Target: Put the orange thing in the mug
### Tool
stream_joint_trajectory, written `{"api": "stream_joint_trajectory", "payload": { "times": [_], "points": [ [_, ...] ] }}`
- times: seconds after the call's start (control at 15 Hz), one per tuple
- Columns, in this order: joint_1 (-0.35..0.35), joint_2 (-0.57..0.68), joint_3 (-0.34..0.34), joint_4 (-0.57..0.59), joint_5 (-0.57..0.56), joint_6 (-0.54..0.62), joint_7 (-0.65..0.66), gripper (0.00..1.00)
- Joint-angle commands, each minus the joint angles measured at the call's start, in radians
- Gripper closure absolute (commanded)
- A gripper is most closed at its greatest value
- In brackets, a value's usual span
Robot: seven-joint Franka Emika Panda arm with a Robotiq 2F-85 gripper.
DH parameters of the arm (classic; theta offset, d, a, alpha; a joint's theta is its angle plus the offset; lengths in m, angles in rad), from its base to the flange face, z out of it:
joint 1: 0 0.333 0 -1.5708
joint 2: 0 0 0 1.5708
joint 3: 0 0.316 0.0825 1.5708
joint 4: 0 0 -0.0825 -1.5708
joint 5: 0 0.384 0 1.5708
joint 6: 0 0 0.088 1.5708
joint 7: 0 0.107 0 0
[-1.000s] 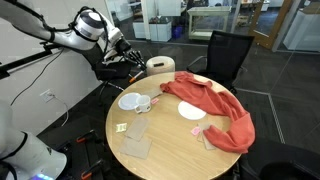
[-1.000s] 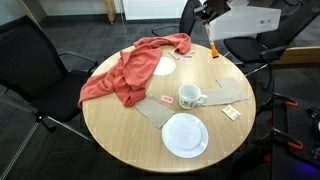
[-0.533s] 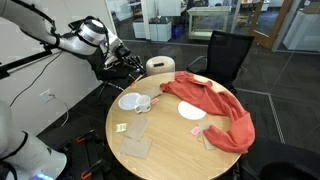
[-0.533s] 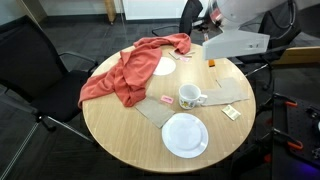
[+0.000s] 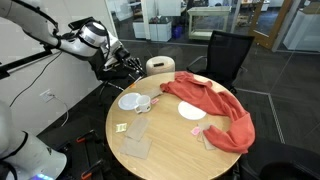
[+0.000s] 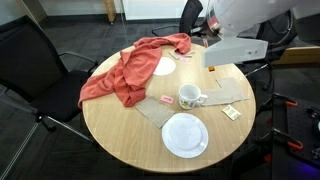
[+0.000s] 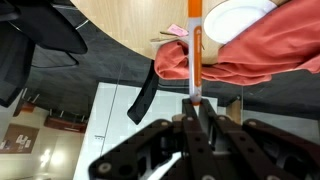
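The gripper moves across and down over the mug's open top [image 5: 143, 99] next to free the stick, as the mug stands below the gripper, beside the white plate.
My gripper [image 7: 195, 108] is shut on the orange thing [image 7: 195, 55], a thin orange stick with an orange end that points away from the jaws toward the table. In an exterior view the gripper [image 5: 128, 63] hangs in the air beyond the table's edge, apart from the mug. The mug [image 6: 190, 96] is small and white, standing upright on the round wooden table [image 6: 120, 135]; it also shows in the other exterior view [image 5: 145, 103]. In one exterior view the arm's body hides the gripper.
A large red-orange cloth [image 6: 125, 72] lies over the table's far side. A white plate [image 6: 185, 135] sits near the mug, with a flat white disc [image 6: 163, 66] by the cloth. Paper pieces [image 6: 225, 92] lie around. Black chairs [image 5: 225, 55] surround the table.
The arm has moved a little lower and closer to the table's edge, still holding the orange stick. Nothing on the table has moved.
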Motion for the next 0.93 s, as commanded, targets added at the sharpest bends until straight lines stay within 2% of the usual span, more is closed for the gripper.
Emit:
{"api": "stream_joint_trajectory", "payload": {
  "times": [0.0,0.4,0.87],
  "points": [
    [0.029,0.032,0.012,0.029,-0.049,-0.115,0.060,0.97],
    [0.088,0.120,0.041,0.076,-0.150,-0.320,0.201,0.97],
    [0.128,0.224,0.046,0.130,-0.234,-0.388,0.320,0.97]
  ]
}}
